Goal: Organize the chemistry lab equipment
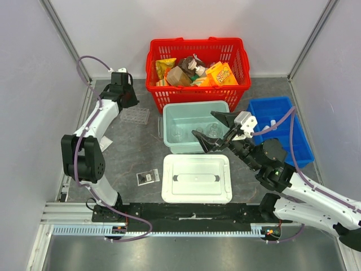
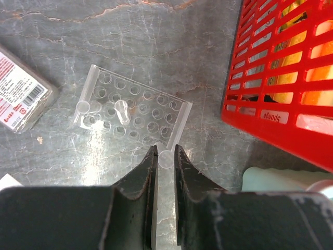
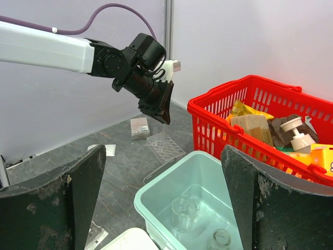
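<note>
The tube rack's holes [image 2: 159,129] by the red basket are mostly empty, so I will lower my left gripper over them, put the vial upright into a free one and let go of it.
My left gripper [image 2: 165,155] is shut on a small translucent vial [image 2: 165,159], held just above the near edge of the clear tube rack [image 2: 130,110]. Two more vials [image 2: 122,111] stand in the tube rack's holes. From the right wrist view, the left gripper [image 3: 162,110] hangs over the tube rack [image 3: 165,148]. My right gripper [image 3: 164,152] is wide open and empty above the pale green bin [image 3: 156,188]. Inside that bin are two clear glass flasks [image 3: 183,211]. In the top view the right gripper [image 1: 214,130] hovers over the bin [image 1: 194,105].
A red basket [image 1: 194,42] of snack packs stands at the back, close to the right of the tube rack [image 1: 135,116]. A white lid [image 1: 196,178] lies in front of the bin, a blue bin [image 1: 279,135] at right. Flat packets [image 1: 148,177] [image 2: 21,99] lie on the table.
</note>
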`<state>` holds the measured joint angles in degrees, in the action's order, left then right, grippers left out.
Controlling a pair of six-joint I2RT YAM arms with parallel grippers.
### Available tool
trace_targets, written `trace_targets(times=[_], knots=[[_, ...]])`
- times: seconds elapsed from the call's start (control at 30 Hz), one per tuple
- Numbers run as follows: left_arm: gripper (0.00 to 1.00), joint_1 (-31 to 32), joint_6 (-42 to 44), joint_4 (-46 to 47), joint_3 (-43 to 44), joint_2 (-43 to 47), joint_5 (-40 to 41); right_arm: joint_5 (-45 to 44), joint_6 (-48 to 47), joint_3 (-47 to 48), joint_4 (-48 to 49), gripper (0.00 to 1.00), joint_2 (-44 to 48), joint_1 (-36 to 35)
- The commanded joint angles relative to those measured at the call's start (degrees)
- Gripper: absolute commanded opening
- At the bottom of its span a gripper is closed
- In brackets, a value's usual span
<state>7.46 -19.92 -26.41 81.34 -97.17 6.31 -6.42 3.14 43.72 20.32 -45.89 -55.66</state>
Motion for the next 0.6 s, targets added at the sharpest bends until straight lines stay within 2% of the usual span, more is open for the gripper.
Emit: trace_targets(times=[0.0,0.37,0.57], knots=[[0.05,-0.3,2.8,4.4,3.2,-1.7,-0.2,-1.3,-1.4,1.5,-0.3,0.98,0.6,-0.1],[0.05,-0.7,4.3,5.8,5.6,-5.9,0.4,-1.9,-2.6,2.4,0.2,0.98,0.0,-0.1],[0.05,-0.7,4.0,6.1,4.2,-6.6,1.3,-2.0,-2.6,2.8,0.6,0.98,-0.6,0.0]])
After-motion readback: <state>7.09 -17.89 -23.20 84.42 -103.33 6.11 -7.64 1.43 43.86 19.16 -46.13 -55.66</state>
